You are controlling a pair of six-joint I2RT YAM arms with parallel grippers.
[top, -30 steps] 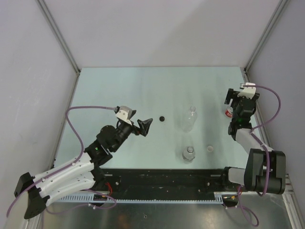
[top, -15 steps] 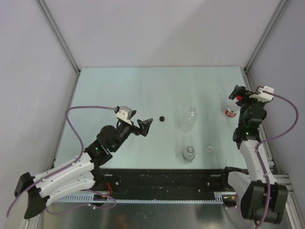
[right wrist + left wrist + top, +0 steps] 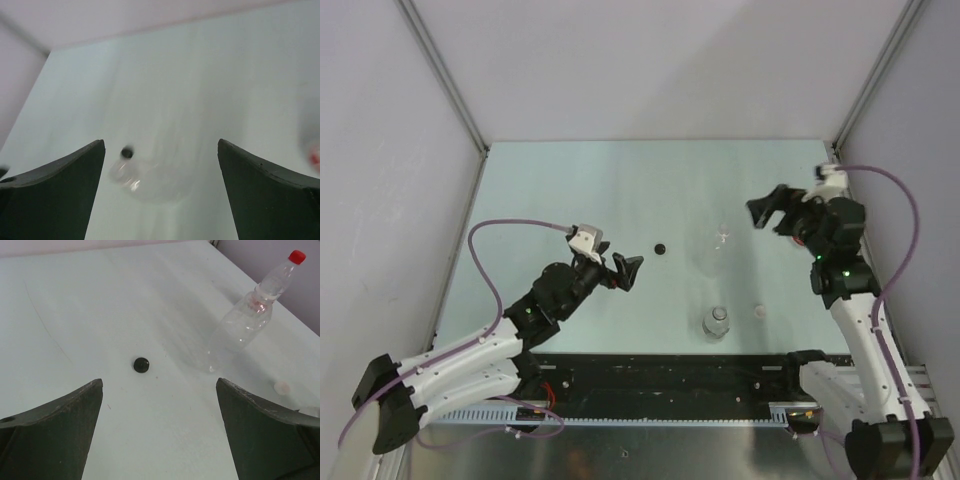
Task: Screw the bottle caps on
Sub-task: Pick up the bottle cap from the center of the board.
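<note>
The black cap (image 3: 660,248) (image 3: 141,365) lies below the left gripper's open fingers and to their right in the top view. My left gripper moves down and outward over it next.
A black cap (image 3: 660,248) lies on the table just ahead of my left gripper (image 3: 627,272), which is open and empty. A clear uncapped bottle (image 3: 720,250) stands mid-table. Behind it in the left wrist view stands a bottle (image 3: 277,277) wearing a red cap (image 3: 297,256). A second uncapped bottle (image 3: 717,322) stands near the front, with a whitish cap (image 3: 759,312) lying to its right. My right gripper (image 3: 772,215) hovers open and empty to the right of the middle bottle. The right wrist view is blurred, showing the black cap (image 3: 127,152) and middle bottle (image 3: 150,175).
The pale green table (image 3: 570,190) is fenced by grey walls with metal posts (image 3: 445,75) at the left and right. The table's right edge (image 3: 840,190) lies close behind the right arm.
My right gripper has swung left from the red-capped bottle at the right edge toward the middle bottle, opening fully. My left gripper has shifted slightly down.
</note>
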